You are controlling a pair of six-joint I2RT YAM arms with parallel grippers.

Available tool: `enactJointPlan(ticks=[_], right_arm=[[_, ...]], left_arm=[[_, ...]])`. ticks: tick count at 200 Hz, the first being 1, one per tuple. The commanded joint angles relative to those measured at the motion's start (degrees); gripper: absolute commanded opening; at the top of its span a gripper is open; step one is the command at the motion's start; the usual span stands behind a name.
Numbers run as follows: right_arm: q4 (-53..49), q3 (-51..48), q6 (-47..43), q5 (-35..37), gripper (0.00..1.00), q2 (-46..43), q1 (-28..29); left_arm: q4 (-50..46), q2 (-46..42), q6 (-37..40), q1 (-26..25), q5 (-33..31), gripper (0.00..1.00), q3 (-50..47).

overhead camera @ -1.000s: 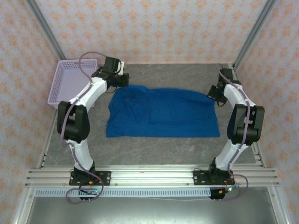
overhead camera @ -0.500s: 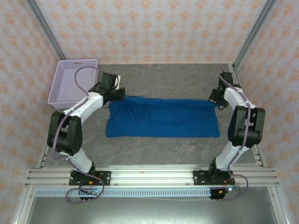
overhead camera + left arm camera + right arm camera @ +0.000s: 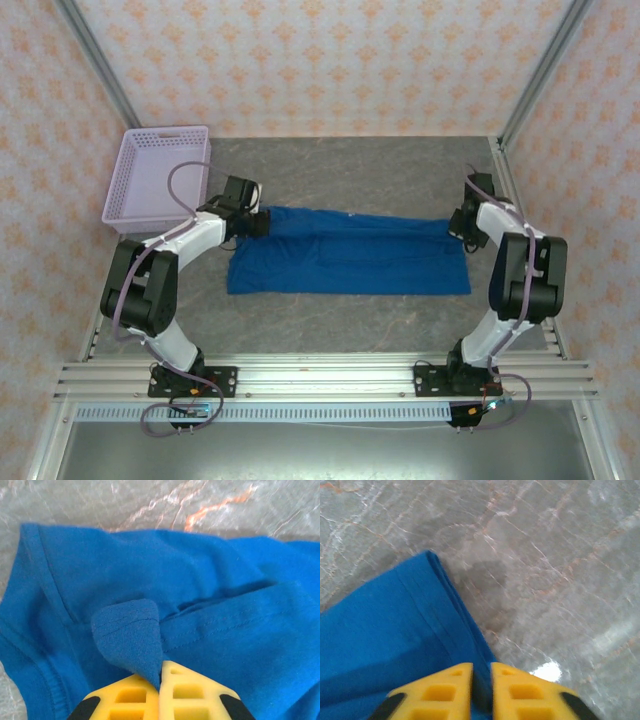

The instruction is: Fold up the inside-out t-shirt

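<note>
My left gripper comes down onto the t-shirt next and opens its fingers to release the pinched cloth. The t-shirt's far edge is already folded over at this corner.
The inside-out t-shirt (image 3: pixel 350 262) lies as a long royal-blue band across the middle of the table, its far edge folded toward the near side. My left gripper (image 3: pixel 258 222) sits at the band's far left corner, shut on a pinched tongue of blue cloth (image 3: pixel 132 635) that rises from between its yellow fingertips (image 3: pixel 160 672). At the band's far right corner, my right gripper (image 3: pixel 458 228) has its fingers slightly parted (image 3: pixel 481 672). The shirt's hem (image 3: pixel 445 605) runs through that narrow gap, low over the grey table.
A lavender mesh basket (image 3: pixel 150 180) stands at the back left, close behind the left arm. Bare grey marbled table (image 3: pixel 340 320) runs between the shirt and the aluminium rails at the near edge. Metal frame posts stand at both back corners.
Both grippers came toward the near side and lower, carrying the shirt's far edge over itself, so the blue shape went from a broad spread to a narrow band. The right fingers parted slightly.
</note>
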Motion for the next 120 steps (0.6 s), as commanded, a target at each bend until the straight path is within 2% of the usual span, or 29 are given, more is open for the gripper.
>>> enactJointPlan(ticks=[1, 22, 40, 74, 97, 120], right_arm=[[5.8, -4.7, 1.3, 3.7, 0.31, -8.5, 0.7], [11.8, -8.3, 0.3, 2.2, 0.42, -13.7, 5.5], [14.7, -7.5, 0.0, -2.0, 0.46, -12.1, 10.1], [11.7, 0.6, 0.4, -5.8, 0.44, -0.8, 17.4], [7.2, 4.6, 3.4, -8.1, 0.39, 5.6, 18.8], [1.3, 6.0, 4.8, -5.0, 0.33, 9.3, 18.8]], left_arm=[[1.0, -1.0, 0.0, -0.3, -2.7, 0.00, -1.6], [1.4, -0.7, 0.0, -0.3, -2.5, 0.00, -2.4], [1.7, 0.1, -0.3, -0.3, -1.8, 0.00, -2.5], [1.3, 1.1, -0.7, -0.6, -1.0, 0.00, -2.3], [0.8, 0.1, -0.7, -0.7, -1.0, 0.00, -2.8], [0.1, -1.0, -0.8, -0.7, -1.7, 0.01, -4.1]])
